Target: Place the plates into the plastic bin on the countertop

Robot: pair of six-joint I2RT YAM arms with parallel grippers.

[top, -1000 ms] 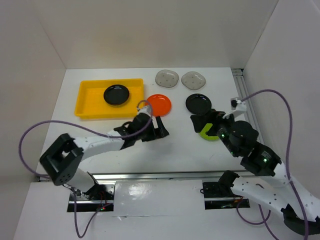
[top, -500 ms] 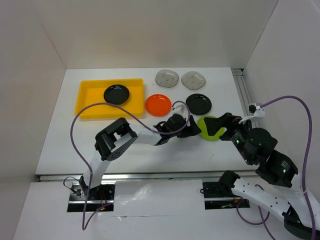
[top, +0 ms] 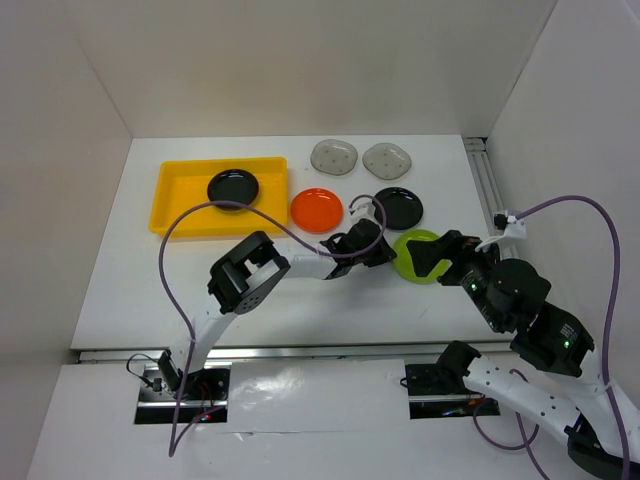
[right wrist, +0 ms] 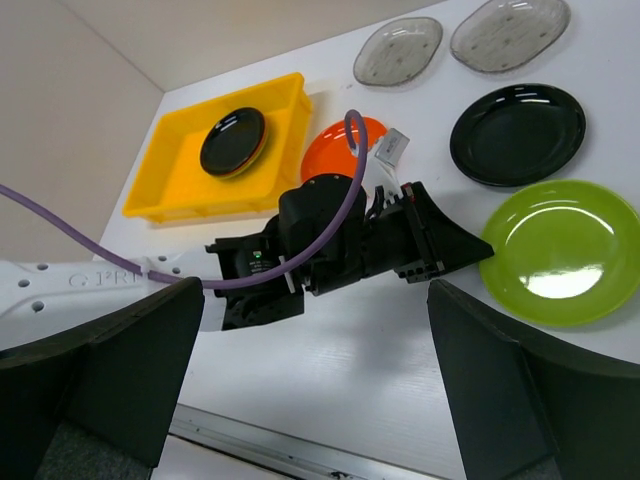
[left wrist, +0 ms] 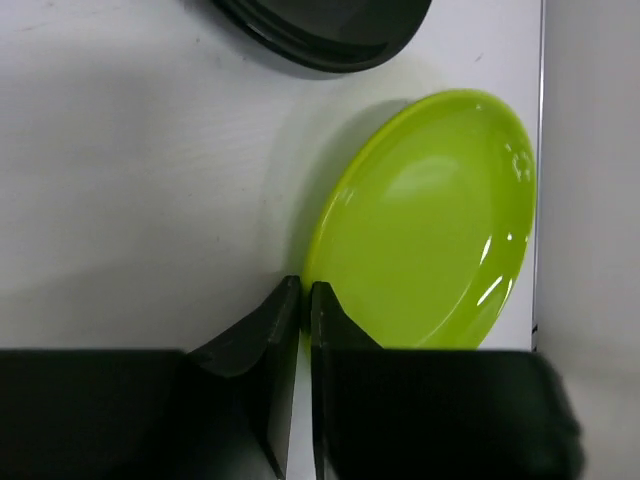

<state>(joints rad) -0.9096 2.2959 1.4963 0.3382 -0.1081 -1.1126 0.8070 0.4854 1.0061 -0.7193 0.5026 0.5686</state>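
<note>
The plate goes up with my left gripper next, then swings across to the yellow bin (top: 175, 205) and comes down over the black plate inside.
A lime-green plate (top: 416, 252) lies on the white countertop (top: 300, 300) at the right. My left gripper (left wrist: 305, 292) is shut on its near-left rim, the thin edge of that plate (left wrist: 430, 220) pinched between the fingertips. My right gripper (right wrist: 318, 300) hangs open above the table just right of the plate, with nothing between its fingers. The yellow plastic bin (top: 175, 205) at the back left holds one black plate (top: 233, 187). On the countertop lie an orange plate (top: 317, 210), a second black plate (top: 397, 207) and two grey speckled plates (top: 334, 156) (top: 388, 158).
White walls close in the table at the back and on both sides. A metal rail (top: 485, 170) runs along the right edge. The left arm's purple cable (top: 180, 230) loops over the table's middle, and the right arm's cable (top: 590, 215) arcs by the right wall.
My left arm swung right from beside the orange plate to the lime-green plate and shut on its rim. My right gripper shifted a little to the right, still open.
</note>
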